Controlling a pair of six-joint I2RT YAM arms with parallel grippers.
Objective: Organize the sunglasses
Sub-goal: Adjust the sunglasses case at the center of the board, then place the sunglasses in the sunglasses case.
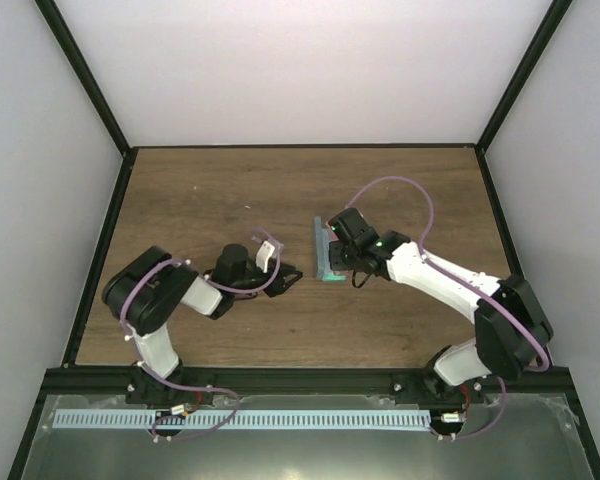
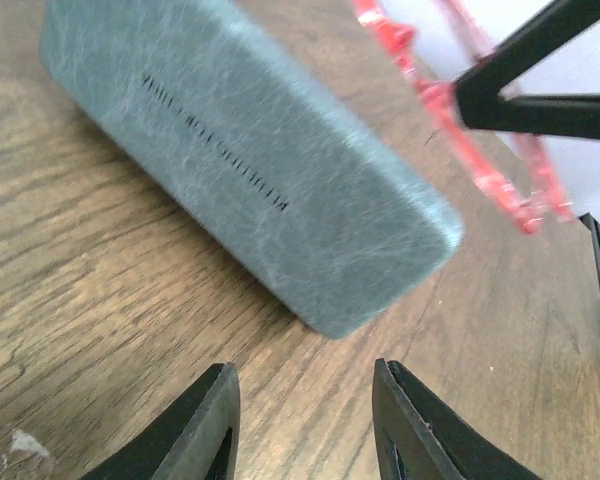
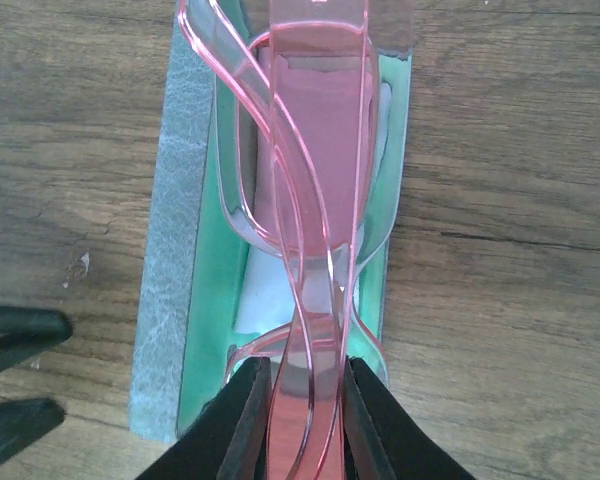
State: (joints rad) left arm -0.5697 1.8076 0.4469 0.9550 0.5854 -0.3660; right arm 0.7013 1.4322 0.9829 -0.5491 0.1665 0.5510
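Observation:
The right gripper moves down to the pale cloth (image 3: 265, 295) below it in the open case next and releases the sunglasses, since they hang lengthwise over the cloth.
The sunglasses (image 3: 315, 200), a thin translucent red frame with folded arms, are gripped in my right gripper (image 3: 305, 370), which is shut on them. They hang lengthwise just over the open blue-grey case (image 3: 170, 250) with its green inside. A pale cloth (image 3: 265, 295) lies in the case under them. In the top view the right gripper (image 1: 333, 248) is over the case (image 1: 325, 262) at mid-table. My left gripper (image 2: 305, 420) is open and empty, low over the wood just left of the case's shell (image 2: 260, 170). The sunglasses (image 2: 485, 175) show behind the shell there.
The wooden table (image 1: 230, 190) is bounded by black frame rails and white walls. The left gripper (image 1: 288, 275) sits a short way left of the case. Its fingers (image 3: 20, 330) show at the left edge of the right wrist view.

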